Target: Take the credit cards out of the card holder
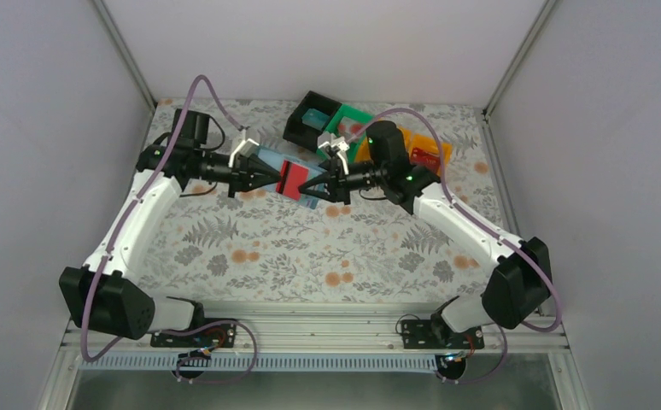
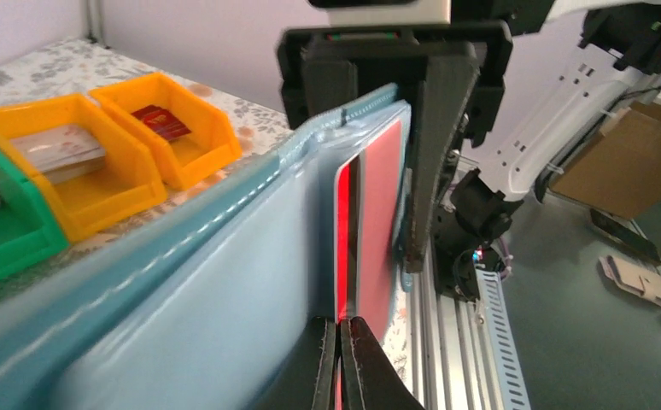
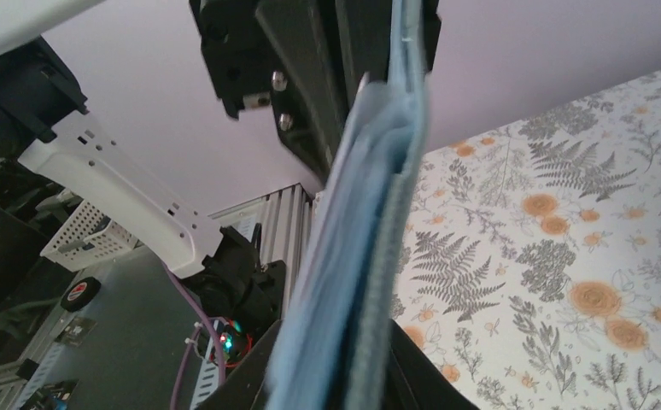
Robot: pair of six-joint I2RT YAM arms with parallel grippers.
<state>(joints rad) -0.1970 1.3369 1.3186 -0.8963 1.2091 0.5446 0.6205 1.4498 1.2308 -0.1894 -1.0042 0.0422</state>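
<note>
My right gripper moves down and releases the card holder (image 1: 309, 202) onto the bare floral table below that gripper next, as my left gripper has the red card.
Both grippers meet above the middle of the table. My left gripper (image 1: 277, 179) (image 2: 342, 331) is shut on the edge of a red credit card (image 1: 294, 179) (image 2: 380, 205), which sticks part way out of a pocket of the card holder. The soft blue card holder (image 1: 309, 202) (image 2: 216, 290) (image 3: 370, 213) hangs open and edge-on between the arms. My right gripper (image 1: 321, 184) (image 3: 344, 354) is shut on its opposite side, a black finger on each face. Other cards in the holder are hidden.
At the back stand a black bin (image 1: 304, 128) with a teal card in it, a green bin (image 1: 350, 120) (image 2: 2, 222) and orange bins (image 1: 429, 147) (image 2: 131, 162). One orange bin holds a red card (image 2: 160, 121). The floral table (image 3: 566, 222) lies below.
</note>
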